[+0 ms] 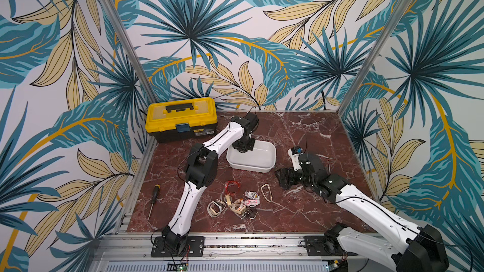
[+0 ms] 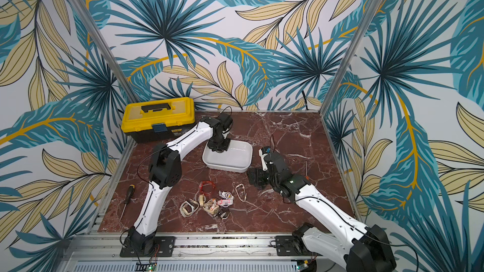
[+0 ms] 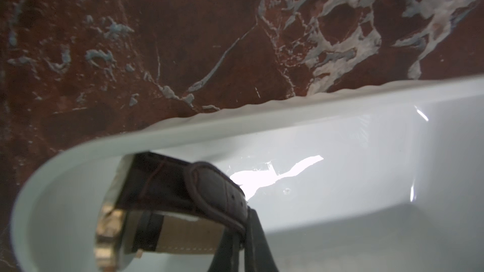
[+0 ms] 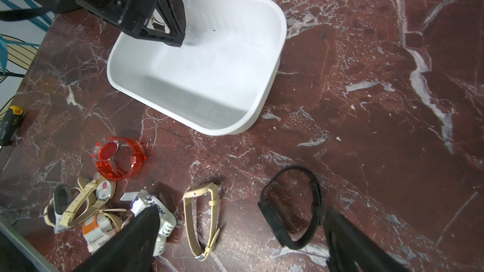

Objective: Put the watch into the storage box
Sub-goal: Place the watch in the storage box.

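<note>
The watch goes down in my left gripper toward the storage box's white bottom just below next, and the watch's strap is then released there.
A watch (image 3: 183,197) with a dark brown leather strap and a gold case hangs inside the back left corner of the white storage box (image 3: 262,117), just above its floor. My left gripper (image 3: 243,222) is shut on the strap. In both top views the left gripper (image 1: 243,148) (image 2: 218,147) covers that watch from above, over the box (image 1: 272,159) (image 2: 248,159). The right wrist view shows the box (image 4: 204,79) otherwise empty. My right gripper (image 4: 241,211) (image 1: 284,177) is open low over the table, right of the box; a beige watch (image 4: 201,221) and a black band watch (image 4: 290,205) lie between its fingers.
Several more watches lie in a pile (image 1: 235,201) in front of the box, with a red translucent one (image 4: 117,158) nearest it. A yellow-lidded black toolbox (image 1: 180,119) stands at the back left. A screwdriver (image 1: 154,200) lies by the left edge.
</note>
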